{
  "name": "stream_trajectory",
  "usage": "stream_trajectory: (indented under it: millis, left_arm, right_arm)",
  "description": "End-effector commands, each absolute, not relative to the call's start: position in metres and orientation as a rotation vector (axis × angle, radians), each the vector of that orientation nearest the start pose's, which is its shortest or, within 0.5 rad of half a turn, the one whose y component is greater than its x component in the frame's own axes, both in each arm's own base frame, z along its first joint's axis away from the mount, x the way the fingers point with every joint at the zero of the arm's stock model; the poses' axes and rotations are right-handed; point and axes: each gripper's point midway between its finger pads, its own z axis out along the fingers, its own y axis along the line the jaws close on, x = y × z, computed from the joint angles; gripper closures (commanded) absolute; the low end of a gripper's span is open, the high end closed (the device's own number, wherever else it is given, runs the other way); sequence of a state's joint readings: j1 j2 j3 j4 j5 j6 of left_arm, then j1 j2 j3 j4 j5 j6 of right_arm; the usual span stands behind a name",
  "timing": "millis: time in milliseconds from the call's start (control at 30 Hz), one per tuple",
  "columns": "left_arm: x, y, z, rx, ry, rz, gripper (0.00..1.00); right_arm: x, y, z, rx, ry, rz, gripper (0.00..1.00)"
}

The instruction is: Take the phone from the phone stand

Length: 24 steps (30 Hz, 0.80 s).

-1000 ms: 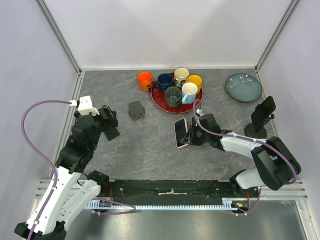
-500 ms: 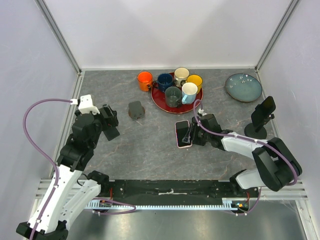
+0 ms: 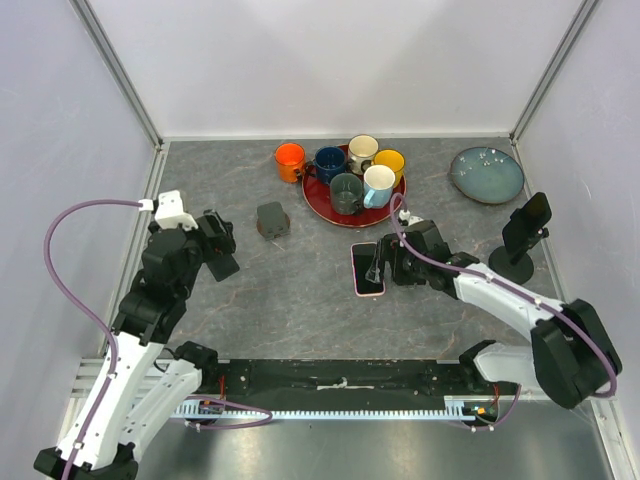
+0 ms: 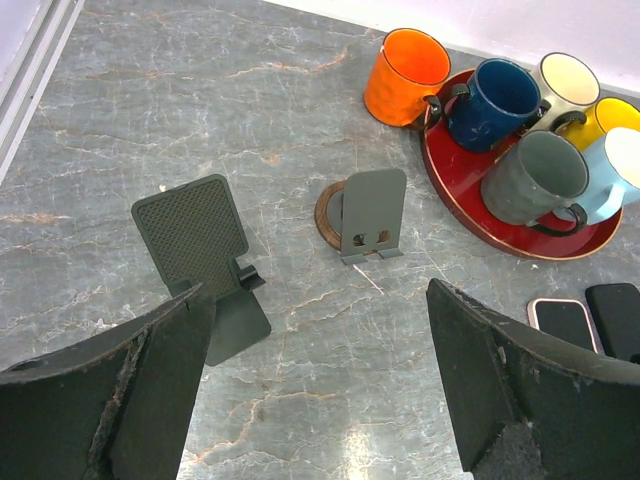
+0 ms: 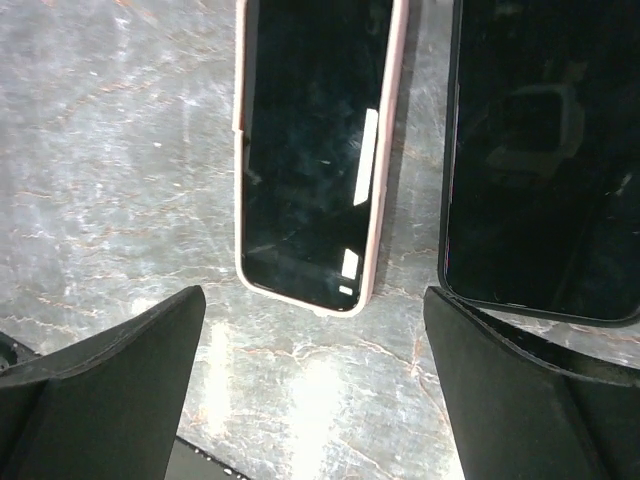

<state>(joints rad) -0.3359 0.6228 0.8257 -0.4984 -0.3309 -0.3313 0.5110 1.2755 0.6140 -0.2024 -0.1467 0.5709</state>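
Observation:
I will move my right gripper up and to the right in the top view, onto the tilted dark top [image 3: 528,222] of the black stand, because both grey stands are empty.
A phone in a pink case [image 3: 367,270] [image 5: 315,150] lies flat, screen up, on the grey marble table. A black phone [image 5: 545,150] lies right beside it. My right gripper [image 3: 384,268] [image 5: 312,330] hovers open just over their near ends, holding nothing. A small grey phone stand [image 3: 271,219] [image 4: 372,212] stands empty on a brown disc. A mesh-backed grey stand [image 4: 195,245], also empty, is closer to my left gripper [image 3: 222,250] [image 4: 315,300], which hangs open over bare table. At the far right is a black stand [image 3: 520,245]; I cannot tell whether its tilted dark top is a phone.
A red tray [image 3: 318,203] with several mugs sits at the back centre, with an orange mug [image 3: 290,161] beside it. A blue-grey plate [image 3: 487,174] lies at the back right. White walls with metal rails close in both sides and the back.
My right gripper has opened and let go of the pink-cased phone, which went from tilted on its edge to lying flat. The left arm has not moved.

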Motion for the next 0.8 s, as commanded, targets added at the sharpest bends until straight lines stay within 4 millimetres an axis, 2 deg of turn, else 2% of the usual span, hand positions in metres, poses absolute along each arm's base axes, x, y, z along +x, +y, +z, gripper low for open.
stream_trajectory:
  millis: [0, 33, 67, 100, 133, 167, 200, 233, 300, 333, 400, 433, 500, 533, 600, 633, 700, 767]
  left_arm:
    - [0.253, -0.040, 0.273, -0.242, 1.795, -0.172, 0.08]
    - [0.252, -0.039, 0.271, -0.246, 1.799, -0.171, 0.08]
    - [0.250, -0.039, 0.267, -0.247, 1.809, -0.169, 0.08]
    - [0.248, -0.038, 0.268, -0.252, 1.803, -0.175, 0.08]
    - [0.246, -0.038, 0.265, -0.251, 1.807, -0.173, 0.08]
    - [0.244, -0.037, 0.261, -0.253, 1.820, -0.170, 0.08]
    - [0.241, -0.036, 0.262, -0.256, 1.817, -0.173, 0.08]
    - [0.238, -0.035, 0.261, -0.258, 1.812, -0.176, 0.08]
    - [0.233, -0.034, 0.256, -0.267, 1.817, -0.181, 0.08]
    - [0.231, -0.034, 0.252, -0.265, 1.824, -0.186, 0.08]
    - [0.224, -0.035, 0.252, -0.267, 1.818, -0.215, 0.08]
    - [0.221, -0.036, 0.248, -0.267, 1.822, -0.223, 0.08]
    - [0.214, -0.035, 0.246, -0.272, 1.816, -0.239, 0.08]
    - [0.212, -0.035, 0.244, -0.276, 1.816, -0.240, 0.08]
    - [0.207, -0.033, 0.243, -0.279, 1.804, -0.248, 0.07]
    - [0.205, -0.033, 0.243, -0.279, 1.803, -0.252, 0.07]
    - [0.201, -0.033, 0.243, -0.279, 1.792, -0.264, 0.07]
    - [0.199, -0.035, 0.242, -0.271, 1.792, -0.278, 0.07]
  right_arm:
    - [0.257, 0.191, 0.114, -0.098, 2.405, 0.631, 0.02]
    - [0.258, 0.190, 0.123, -0.119, 2.384, 0.626, 0.02]
    - [0.259, 0.189, 0.143, -0.131, 2.349, 0.623, 0.02]
    - [0.263, 0.184, 0.152, -0.142, 2.322, 0.583, 0.02]
    - [0.269, 0.181, 0.170, -0.139, 2.279, 0.562, 0.02]
    - [0.267, 0.174, 0.180, -0.132, 2.264, 0.529, 0.02]
    - [0.274, 0.162, 0.188, -0.115, 2.235, 0.449, 0.02]
    - [0.278, 0.158, 0.208, -0.108, 2.191, 0.427, 0.02]
    - [0.282, 0.137, 0.220, -0.070, 2.178, 0.294, 0.02]
    - [0.286, 0.131, 0.237, -0.070, 2.147, 0.255, 0.02]
    - [0.288, 0.114, 0.242, -0.046, 2.164, 0.135, 0.02]
    - [0.293, 0.101, 0.257, -0.034, 2.134, 0.055, 0.02]
    - [0.296, 0.088, 0.257, -0.018, 2.154, -0.040, 0.02]
    - [0.298, 0.070, 0.266, 0.035, 2.136, -0.126, 0.02]
    - [0.299, 0.052, 0.274, 0.097, 2.125, -0.203, 0.02]
    - [0.299, 0.033, 0.284, 0.168, 2.100, -0.266, 0.02]
    - [0.297, 0.014, 0.297, 0.244, 2.064, -0.315, 0.02]
    - [0.292, -0.018, 0.314, 0.353, 2.010, -0.392, 0.02]
